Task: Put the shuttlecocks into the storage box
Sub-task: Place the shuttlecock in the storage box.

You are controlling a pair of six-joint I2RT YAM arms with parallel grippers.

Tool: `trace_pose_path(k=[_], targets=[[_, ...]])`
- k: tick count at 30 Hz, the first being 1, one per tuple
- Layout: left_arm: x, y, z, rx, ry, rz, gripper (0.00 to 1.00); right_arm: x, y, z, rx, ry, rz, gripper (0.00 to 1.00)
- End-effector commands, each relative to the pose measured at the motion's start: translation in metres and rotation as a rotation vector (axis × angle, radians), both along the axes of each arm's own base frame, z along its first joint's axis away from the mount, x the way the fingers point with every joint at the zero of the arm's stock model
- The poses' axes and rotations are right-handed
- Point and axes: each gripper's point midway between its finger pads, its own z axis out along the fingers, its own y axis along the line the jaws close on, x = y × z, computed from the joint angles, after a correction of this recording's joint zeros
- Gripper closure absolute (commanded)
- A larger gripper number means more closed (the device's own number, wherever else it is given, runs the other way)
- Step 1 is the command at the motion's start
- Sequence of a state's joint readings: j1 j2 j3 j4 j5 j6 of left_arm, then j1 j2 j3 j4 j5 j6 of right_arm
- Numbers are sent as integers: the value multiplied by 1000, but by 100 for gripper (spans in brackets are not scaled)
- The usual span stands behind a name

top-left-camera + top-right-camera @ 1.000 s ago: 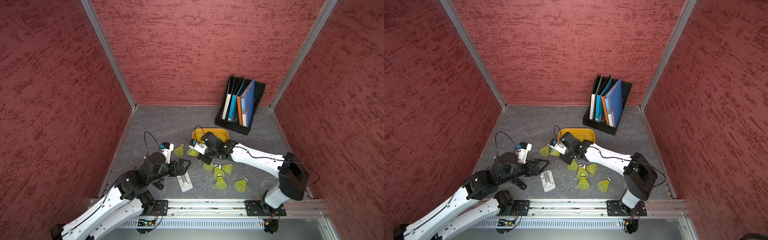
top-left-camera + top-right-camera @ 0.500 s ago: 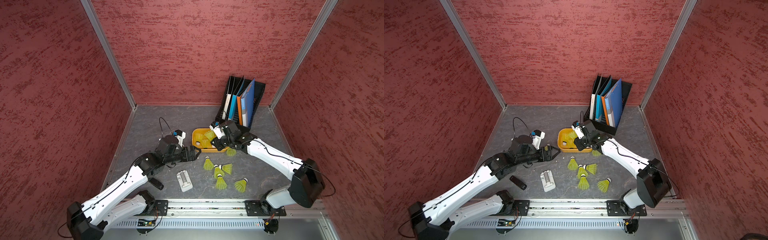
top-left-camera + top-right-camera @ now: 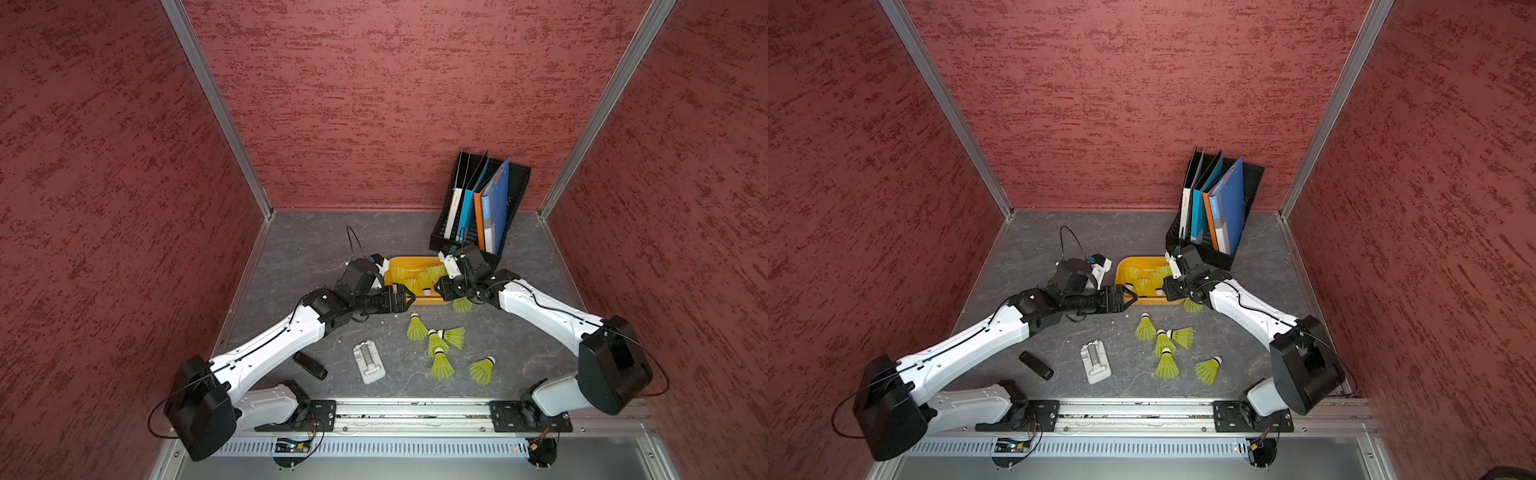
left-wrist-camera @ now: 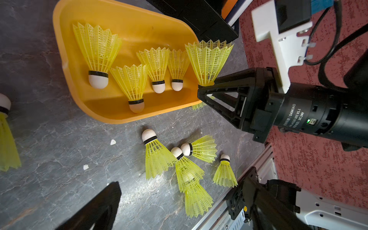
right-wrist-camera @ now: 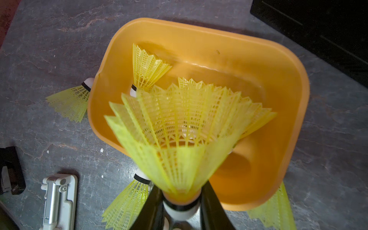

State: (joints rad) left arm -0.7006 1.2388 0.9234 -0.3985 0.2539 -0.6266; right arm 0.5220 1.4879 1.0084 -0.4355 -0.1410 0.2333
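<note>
Next, my right gripper moves down inside toward the storage box's bottom by its near side [image 3: 433,293] and releases the shuttlecock's white tip. The held shuttlecock hangs over the storage box.
The orange storage box [image 3: 409,262] [image 3: 1138,261] sits mid-table with several yellow-green shuttlecocks [image 4: 99,51] lying in it. My right gripper [image 3: 438,286] [image 5: 180,207] hangs over the box's right end, shut on the white tip of one shuttlecock [image 5: 179,129] [image 4: 208,59], skirt pointing away. My left gripper [image 3: 409,297] [image 4: 181,183] is open and empty at the box's front edge. Several more shuttlecocks [image 3: 441,365] [image 3: 1167,365] lie on the table in front of the box. One [image 3: 462,304] lies under the right arm and another [image 5: 69,103] lies just left of the box.
A black file rack [image 3: 482,208] with folders stands just behind the box and the right wrist. A white clip-like device [image 3: 369,362] and a small black object [image 3: 309,365] lie front left. Red walls close three sides and a metal rail [image 3: 415,411] runs along the front.
My right gripper has carried a shuttlecock from the table left of the box to over the box. My left arm has reached from the front left up to the box's front edge, staying open.
</note>
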Motion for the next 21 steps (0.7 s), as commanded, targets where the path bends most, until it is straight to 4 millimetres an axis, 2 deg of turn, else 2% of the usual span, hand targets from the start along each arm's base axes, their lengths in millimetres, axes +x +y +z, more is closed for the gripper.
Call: trace_pose_path(k=[1,13,21], targets=[[13,-10,12,-13,-55,-27,0,11,-4,-5,1,0,-58,83],[39,-23,-7,68,-69,-26,0,21,-4,-19,-12,47,-110,83],[58,-26,-8,39,-122,20,0,24,-6,-25,-11,55,-146,83]])
